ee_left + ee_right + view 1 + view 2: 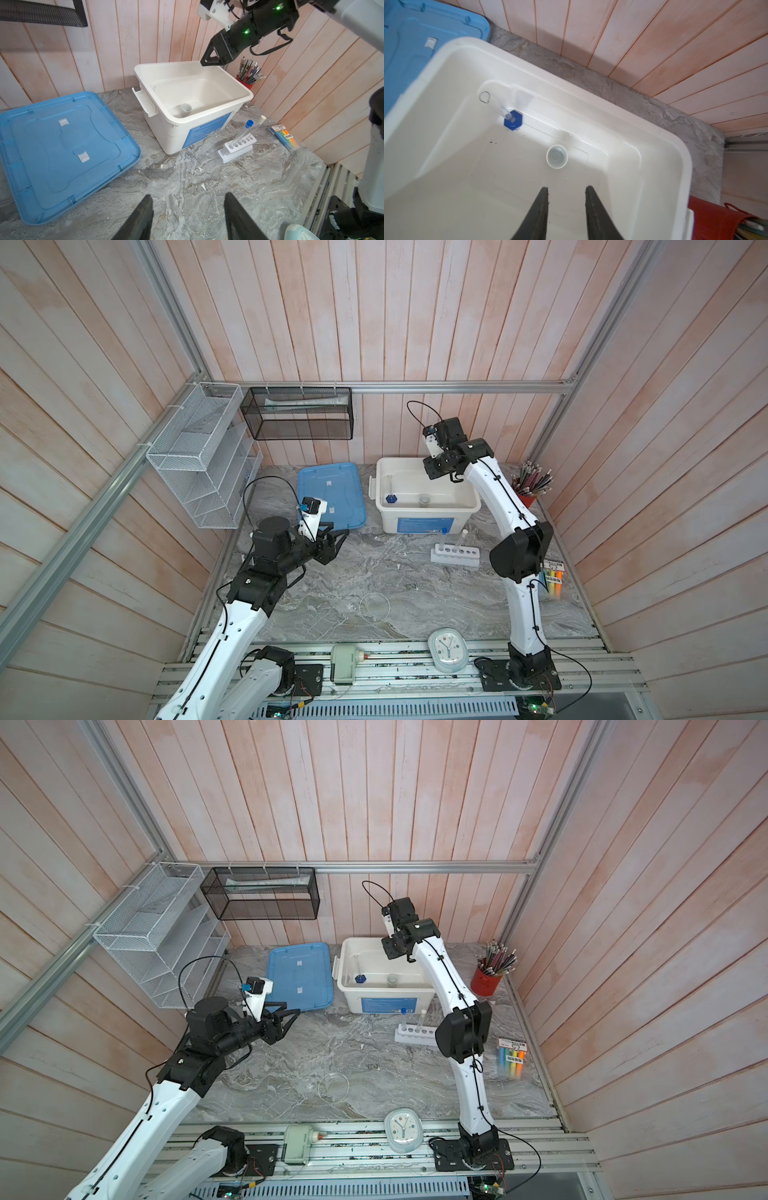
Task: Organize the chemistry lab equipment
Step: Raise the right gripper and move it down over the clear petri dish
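My right gripper is above the white bin and the glass vessel is lying back toward the base, so the gripper will next move back past the rack (455,556) and down onto the vessel's rack-side rim (389,605).
In the white bin (428,522) stand the blue-based clear cylinder (512,120) and the small white bowl (557,156). My right gripper (566,187) hovers above the bin's inside, open and empty. The white rack (455,556) sits in front of the bin. It holds a blue-capped test tube (242,133) and a white-capped test tube (256,125). The clear round glass vessel (374,607) lies on the marble nearer the front. My left gripper (188,195) hangs open over bare marble beside the blue lid (62,149), holding nothing.
A red cup of paintbrushes (486,979) stands right of the bin. A pack of coloured markers (513,1058) lies by the right edge. A pale oval clock (448,649) rests on the front rail. Wire shelves (199,456) hang on the left wall.
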`<state>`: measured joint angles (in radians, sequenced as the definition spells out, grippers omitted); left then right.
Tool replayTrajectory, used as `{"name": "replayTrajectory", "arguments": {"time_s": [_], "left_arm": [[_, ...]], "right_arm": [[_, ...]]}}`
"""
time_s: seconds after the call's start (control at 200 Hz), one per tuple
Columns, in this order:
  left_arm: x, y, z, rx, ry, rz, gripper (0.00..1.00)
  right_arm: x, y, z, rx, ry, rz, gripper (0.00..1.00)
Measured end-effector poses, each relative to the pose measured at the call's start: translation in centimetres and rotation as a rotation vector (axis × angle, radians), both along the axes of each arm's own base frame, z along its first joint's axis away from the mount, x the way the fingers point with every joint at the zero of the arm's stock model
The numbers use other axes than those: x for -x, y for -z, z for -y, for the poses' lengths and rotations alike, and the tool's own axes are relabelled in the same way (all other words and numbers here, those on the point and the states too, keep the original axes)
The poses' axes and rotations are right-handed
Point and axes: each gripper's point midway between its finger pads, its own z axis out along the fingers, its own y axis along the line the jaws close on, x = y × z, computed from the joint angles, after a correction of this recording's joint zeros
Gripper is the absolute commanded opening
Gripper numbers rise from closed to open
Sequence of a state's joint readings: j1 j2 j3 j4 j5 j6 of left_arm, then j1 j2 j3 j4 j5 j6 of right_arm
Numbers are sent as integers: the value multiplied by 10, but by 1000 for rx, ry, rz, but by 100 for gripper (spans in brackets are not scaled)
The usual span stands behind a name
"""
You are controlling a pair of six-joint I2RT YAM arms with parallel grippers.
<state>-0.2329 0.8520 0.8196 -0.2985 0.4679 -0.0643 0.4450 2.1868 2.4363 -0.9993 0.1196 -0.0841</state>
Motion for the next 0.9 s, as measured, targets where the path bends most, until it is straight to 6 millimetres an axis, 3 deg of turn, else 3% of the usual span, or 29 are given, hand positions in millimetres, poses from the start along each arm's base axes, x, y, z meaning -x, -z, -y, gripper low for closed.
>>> {"name": "replayTrajectory", "arguments": {"time_s": [0.155, 0.225, 0.295, 0.41, 0.61, 0.75, 0.9], "left_arm": [[0, -8, -15, 40, -49, 2, 57], [-1, -6, -20, 66, -71, -20, 57], [1, -1, -21, 92, -83, -48, 57], [4, 7, -20, 138, -86, -93, 57], [8, 27, -23, 193, -124, -162, 57], [11, 53, -30, 211, -190, -221, 57], [12, 71, -34, 216, -224, -267, 57]], "right_arm": [[58, -65, -39, 6, -74, 125, 32], [92, -77, -60, 5, -125, 140, 32], [129, -72, -79, 2, -181, 117, 32], [187, -32, -97, 19, -249, 22, 32], [270, 83, -101, 39, -280, -248, 32], [307, 141, -96, 36, -241, -382, 33], [319, 168, -99, 1, -195, -445, 33]]}}
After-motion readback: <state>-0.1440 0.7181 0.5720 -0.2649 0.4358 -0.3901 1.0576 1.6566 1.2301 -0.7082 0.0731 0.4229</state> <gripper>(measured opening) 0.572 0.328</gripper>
